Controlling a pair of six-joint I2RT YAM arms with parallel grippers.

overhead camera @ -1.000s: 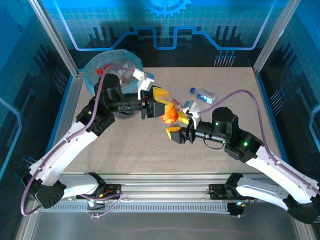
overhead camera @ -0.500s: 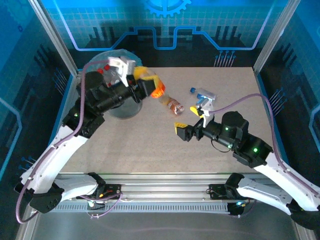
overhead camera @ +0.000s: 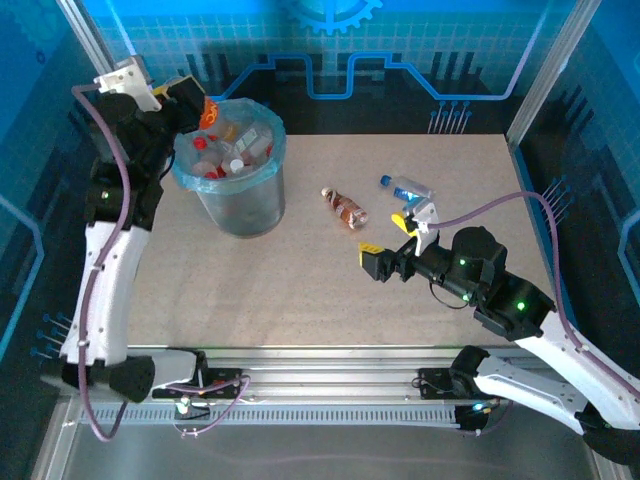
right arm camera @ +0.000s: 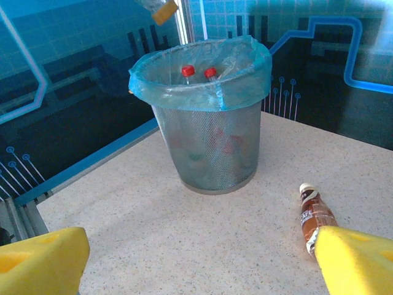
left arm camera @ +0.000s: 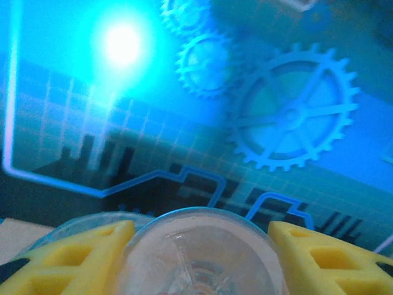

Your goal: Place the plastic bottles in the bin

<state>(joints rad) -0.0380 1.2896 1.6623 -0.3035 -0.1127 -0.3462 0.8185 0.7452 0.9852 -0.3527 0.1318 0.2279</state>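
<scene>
The left gripper moves down toward the bin's opening next and releases the orange-labelled bottle over it, since the bottle's end hangs high above the bin's rim.
My left gripper is raised at the far-left rim of the bin and is shut on an orange-labelled plastic bottle. In the left wrist view the bottle's clear base sits between the yellow fingers. The grey mesh bin, lined with a light-blue bag, holds several red-capped bottles. A brown bottle and a blue-labelled bottle lie on the table. My right gripper hovers open just right of the brown bottle, facing the bin.
The speckled tabletop stretches between the bin and my right gripper. Metal frame posts and blue patterned walls enclose the table at the back and sides. The held bottle's orange end shows high above the bin in the right wrist view.
My left arm has swung up and to the left, carrying the orange bottle from mid-table to the bin's far-left rim. My right gripper has backed off a little to the right, open.
</scene>
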